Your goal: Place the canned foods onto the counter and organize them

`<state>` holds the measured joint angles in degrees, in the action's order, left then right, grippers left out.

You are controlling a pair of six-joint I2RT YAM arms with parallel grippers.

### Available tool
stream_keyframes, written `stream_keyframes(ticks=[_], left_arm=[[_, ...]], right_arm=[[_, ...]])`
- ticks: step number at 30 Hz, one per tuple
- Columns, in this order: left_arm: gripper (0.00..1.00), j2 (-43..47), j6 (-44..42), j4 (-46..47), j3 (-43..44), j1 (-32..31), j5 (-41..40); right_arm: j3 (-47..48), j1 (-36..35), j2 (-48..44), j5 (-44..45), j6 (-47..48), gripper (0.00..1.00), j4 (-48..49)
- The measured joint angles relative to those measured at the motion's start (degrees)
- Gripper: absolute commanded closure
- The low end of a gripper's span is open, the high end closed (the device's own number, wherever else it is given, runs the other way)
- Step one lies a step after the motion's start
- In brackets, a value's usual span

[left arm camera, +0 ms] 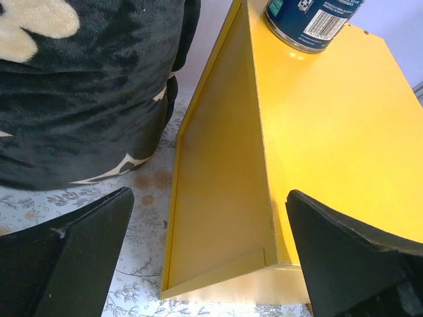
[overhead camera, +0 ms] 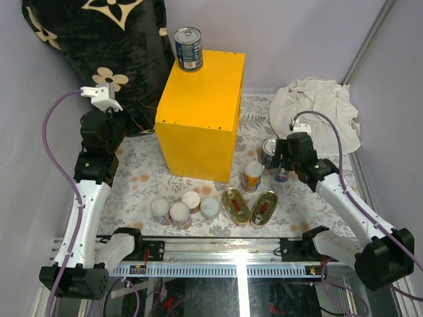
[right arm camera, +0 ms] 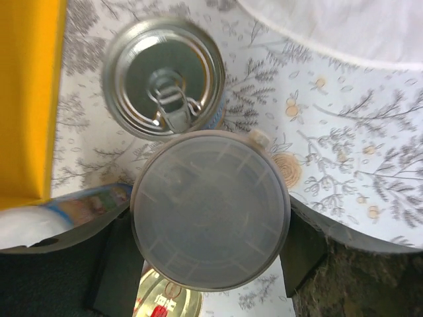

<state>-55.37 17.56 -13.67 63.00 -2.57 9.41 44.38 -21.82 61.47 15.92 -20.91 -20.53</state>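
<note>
The counter's top is bare in front of the tall blue-labelled can, so I will lift my right gripper high next, carry the can with the translucent lid over the yellow counter and lower it there.
The yellow counter [overhead camera: 198, 112] stands mid-table with a tall blue-labelled can [overhead camera: 189, 48] on its top; both show in the left wrist view, the counter [left arm camera: 317, 132] and the can [left arm camera: 310, 20]. My left gripper [overhead camera: 106, 99] is open and empty, raised left of the counter [left arm camera: 210, 193]. My right gripper [overhead camera: 283, 165] is shut on a can with a translucent lid [right arm camera: 210, 210], its fingers [right arm camera: 119, 264] pressed to both sides. A silver-topped can [overhead camera: 269, 152] stands just beside it [right arm camera: 164, 76]. An orange-label can [overhead camera: 252, 176], two oval gold tins [overhead camera: 234, 205] and several white-lidded cans [overhead camera: 180, 212] sit near the front.
A black floral cushion leans at the back left, close to my left gripper. A white cloth [overhead camera: 317, 105] lies at the back right. A floral mat [overhead camera: 139, 178] covers the table. A metal rail [overhead camera: 218, 251] runs along the near edge.
</note>
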Motion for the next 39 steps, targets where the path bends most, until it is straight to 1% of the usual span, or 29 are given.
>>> stream_keyframes(ticks=[2, 5, 10, 13, 16, 18, 19, 21, 23, 27, 30, 35, 37, 38, 39], left_arm=[[0.0, 0.0, -0.48, 0.0, 0.0, 0.02, -0.02], [0.0, 0.04, -1.01, 0.0, 0.0, 0.13, 0.04], [0.0, 0.07, -1.75, 0.07, 0.0, 1.42, 1.14], [0.0, 0.09, -1.86, 0.11, 0.0, 2.71, 2.43], [0.0, 0.15, -1.86, 0.44, -0.02, 3.96, 3.93], [0.0, 0.22, -1.9, 0.57, -0.02, 4.26, 4.83], [0.0, 0.26, -2.01, 0.57, -0.02, 4.31, 5.16], [0.0, 0.44, -2.34, 0.57, -0.02, 4.35, 5.44], [0.0, 0.61, -2.82, 0.55, -0.02, 4.17, 5.49], [0.0, 0.72, -3.56, 0.57, -0.02, 3.82, 5.55], [0.0, 0.7, -3.82, 0.59, -0.02, 3.78, 5.81], [0.0, 0.57, -4.17, 0.68, -0.02, 3.78, 6.03], [0.0, 0.2, -4.2, 0.87, -0.02, 3.78, 6.16], [0.0, -0.09, -4.2, 0.9, -0.02, 3.8, 6.27], [0.0, -0.42, -4.2, 0.9, -0.02, 3.8, 6.34]], right_arm=[[5.99, 0.0, 0.42, 0.17, 1.07, 1.0, -4.61], [17.86, 0.0, 1.4, 1.18, 2.82, 1.0, -10.47], [43.52, 0.02, 7.52, 0.52, 5.95, 1.0, -17.86], [61.83, 0.02, 15.28, -2.75, 7.34, 1.0, -21.62], [81.13, 0.02, 25.4, -6.99, 8.04, 1.0, -26.32], [91.34, 0.0, 31.67, -10.32, 8.02, 1.0, -27.67], [94.53, -0.09, 34.03, -11.87, 8.04, 1.0, -27.93], [97.31, -0.48, 37.29, -14.53, 7.89, 1.0, -27.89], [97.46, -0.92, 39.23, -16.44, 7.85, 1.0, -27.82], [98.55, -4.28, 44.02, -19.63, 8.13, 1.0, -27.32], [100.59, -8.2, 46.84, -20.11, 10.12, 1.0, -23.26], [101.7, -15.13, 48.28, -21.79, 13.29, 1.0, -22.21], [101.79, -16.79, 48.65, -22.93, 14.34, 0.95, -21.77], [101.81, -17.09, 48.78, -23.12, 14.88, 0.9, -21.57], [101.81, -17.14, 48.92, -23.1, 15.39, 0.77, -21.33]])
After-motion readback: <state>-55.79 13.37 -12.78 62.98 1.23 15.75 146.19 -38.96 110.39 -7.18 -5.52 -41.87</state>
